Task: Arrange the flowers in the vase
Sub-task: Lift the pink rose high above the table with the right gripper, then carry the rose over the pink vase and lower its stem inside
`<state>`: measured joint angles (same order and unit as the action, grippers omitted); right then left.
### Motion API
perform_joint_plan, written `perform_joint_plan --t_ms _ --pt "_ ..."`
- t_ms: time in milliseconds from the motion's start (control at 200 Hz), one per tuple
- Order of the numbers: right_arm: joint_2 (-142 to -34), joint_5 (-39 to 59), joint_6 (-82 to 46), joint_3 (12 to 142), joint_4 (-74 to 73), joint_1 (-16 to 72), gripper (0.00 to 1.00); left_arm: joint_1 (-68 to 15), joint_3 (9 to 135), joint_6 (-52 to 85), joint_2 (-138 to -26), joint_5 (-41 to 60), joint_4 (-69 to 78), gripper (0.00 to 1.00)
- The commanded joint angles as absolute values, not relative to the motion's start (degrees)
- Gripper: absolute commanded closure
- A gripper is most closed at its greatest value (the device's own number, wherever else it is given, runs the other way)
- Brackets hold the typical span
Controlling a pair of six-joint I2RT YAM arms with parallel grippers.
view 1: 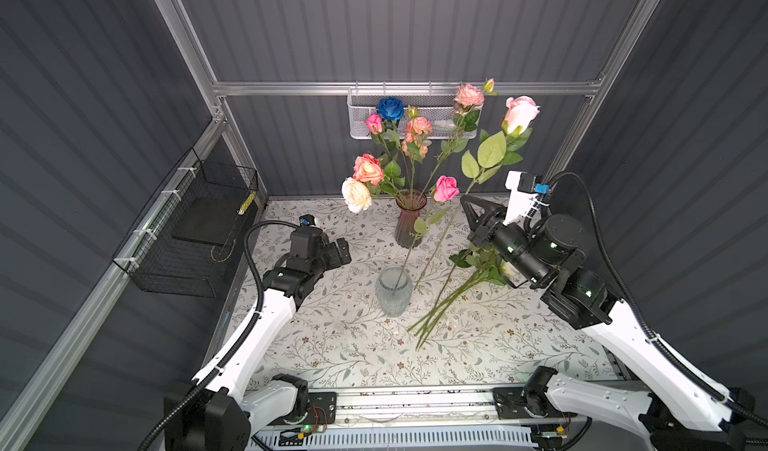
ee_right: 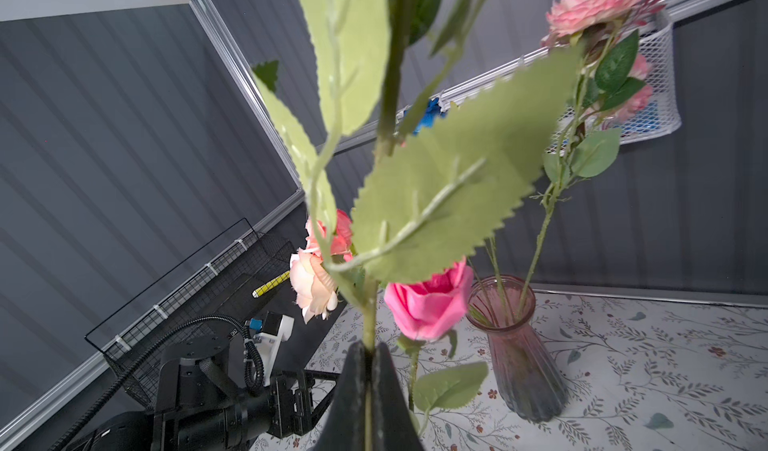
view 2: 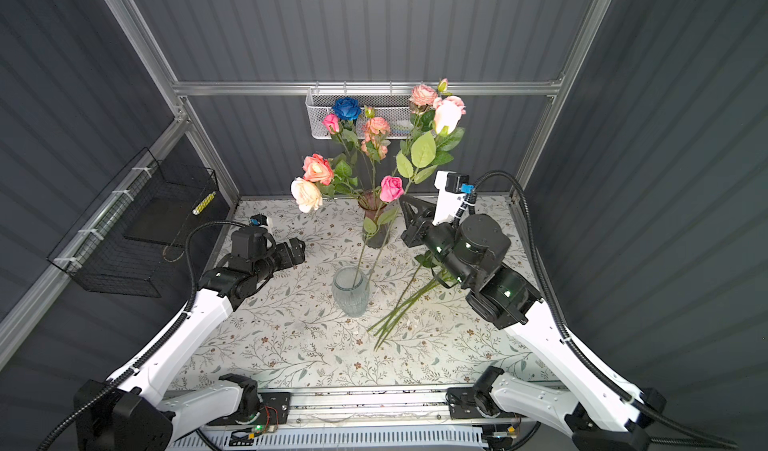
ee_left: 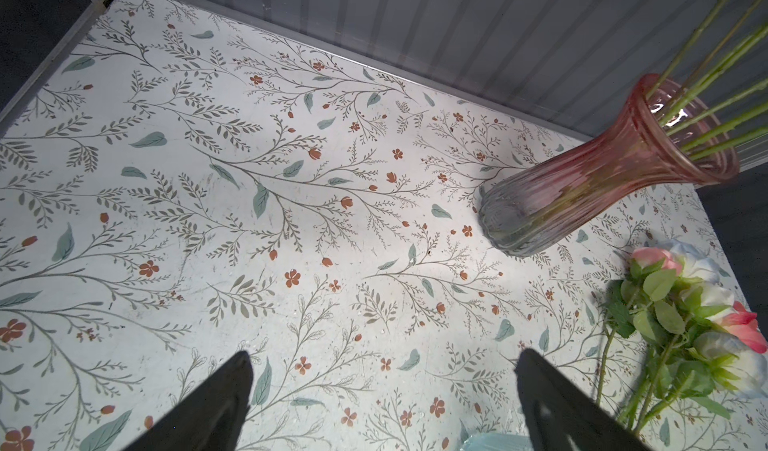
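Note:
My right gripper moves toward the clear vase next, lowers the pale pink rose's stem inside and releases. The clear vase's opening (view 1: 394,276) lies below the gripper, the stem's end still beside it.
A pink glass vase (view 1: 410,224) at the back holds several flowers, among them a blue rose (view 1: 390,108) and peach roses (view 1: 368,169). In front of it, a clear glass vase (view 1: 393,293) holds one pink rose (view 1: 446,188). My right gripper (view 1: 464,202) is shut on the stem (ee_right: 369,324) of a pale pink rose (view 1: 520,114), held upright above the table. That stem's lower end hangs by the clear vase's rim. More flowers (view 1: 440,307) lie on the table, their heads partly under the right arm. My left gripper (ee_left: 384,390) stands open and empty, left of the clear vase.
A white mesh basket (view 1: 361,127) hangs on the back wall behind the blooms. A black wire basket (view 1: 195,237) is fixed to the left wall. The floral-print table (view 1: 332,345) ends at a metal rail along the front.

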<state>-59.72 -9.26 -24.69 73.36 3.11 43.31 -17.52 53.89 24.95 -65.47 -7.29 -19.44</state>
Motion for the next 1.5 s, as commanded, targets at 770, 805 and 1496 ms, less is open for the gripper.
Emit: perform_joint_plan --t_ms 770,805,1496 --pt "-73.6 -13.3 -15.5 72.0 -0.5 53.3 0.97 -17.1 54.5 23.8 -64.2 -5.8 -19.2 0.01" --pt "-73.7 -14.0 -15.4 71.3 0.2 54.0 0.96 -17.1 54.6 23.6 -64.2 -5.7 -19.2 0.01" --pt "-73.7 -24.4 -19.0 74.3 8.1 59.7 0.6 -17.1 54.2 24.7 -66.2 -1.8 -18.2 0.01"
